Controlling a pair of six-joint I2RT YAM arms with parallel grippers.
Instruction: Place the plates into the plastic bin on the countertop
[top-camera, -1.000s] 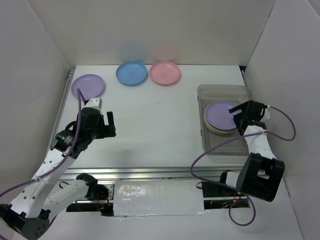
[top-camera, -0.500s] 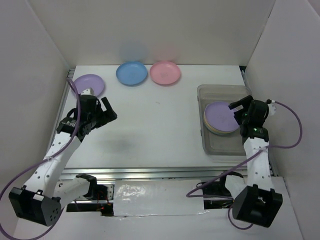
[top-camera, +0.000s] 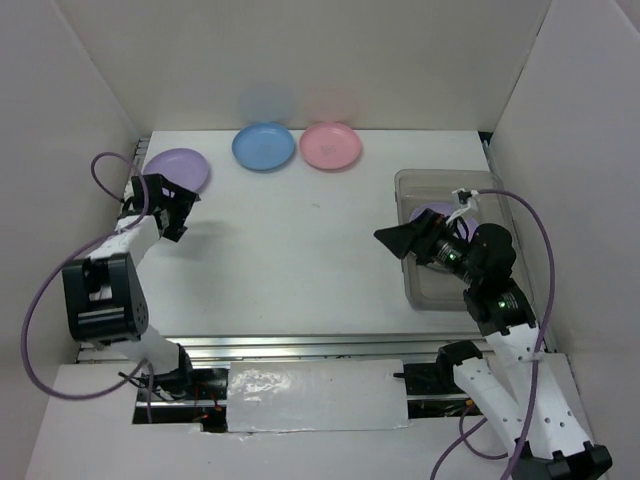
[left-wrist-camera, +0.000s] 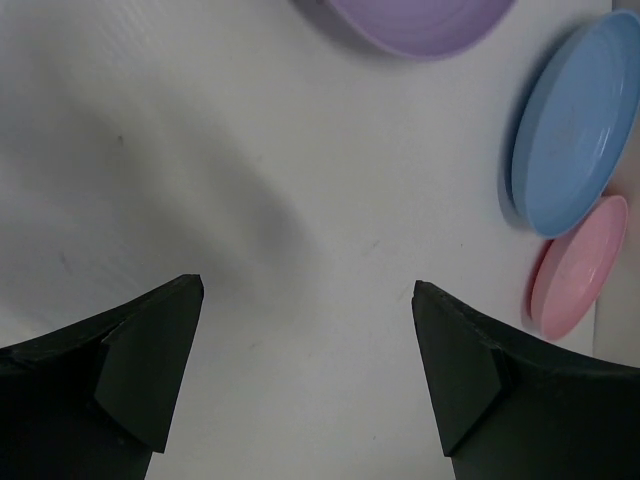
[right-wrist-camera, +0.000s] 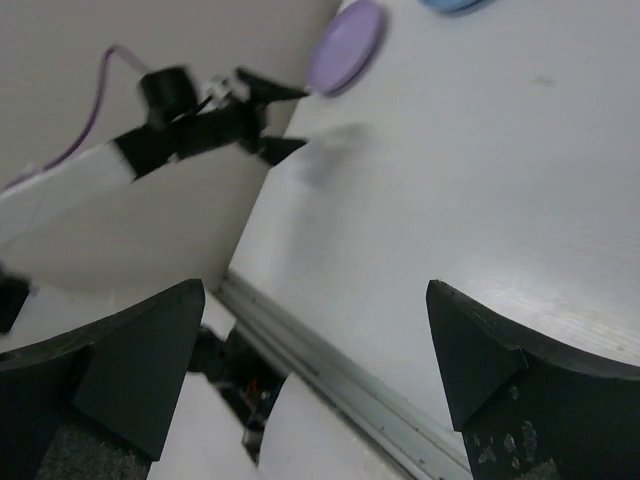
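The far purple plate's near rim (left-wrist-camera: 378, 40) is farther out and lower down, so the left gripper needs to move down and outward next until its fingers are on both sides of that rim, then close.
On the white countertop (top-camera: 300, 260), a purple plate (top-camera: 177, 169) lies at the back left, with a blue plate (top-camera: 264, 146) and a pink plate (top-camera: 331, 145) along the back. Another purple plate (top-camera: 430, 213) sits in the plastic bin (top-camera: 440, 178) at the right, partly hidden by my right arm. My left gripper (top-camera: 182, 212) hovers open just in front of the back-left purple plate (left-wrist-camera: 420, 15). In the left wrist view the blue plate (left-wrist-camera: 575, 130) and pink plate (left-wrist-camera: 580, 270) lie to the right, and the left gripper (left-wrist-camera: 308, 290) holds nothing. My right gripper (top-camera: 394, 240) is open and empty, pointing left past the bin's left wall.
White walls close in the left, back and right sides. A metal rail (top-camera: 300, 345) runs along the table's front edge, also seen as the rail (right-wrist-camera: 340, 355) in the right wrist view. That view also shows my left arm (right-wrist-camera: 190, 130) and the far purple plate (right-wrist-camera: 347, 45).
My left gripper moved back and left toward the back-left purple plate. My right gripper rose from over the bin and swung left, past the bin's left wall. Both stayed open.
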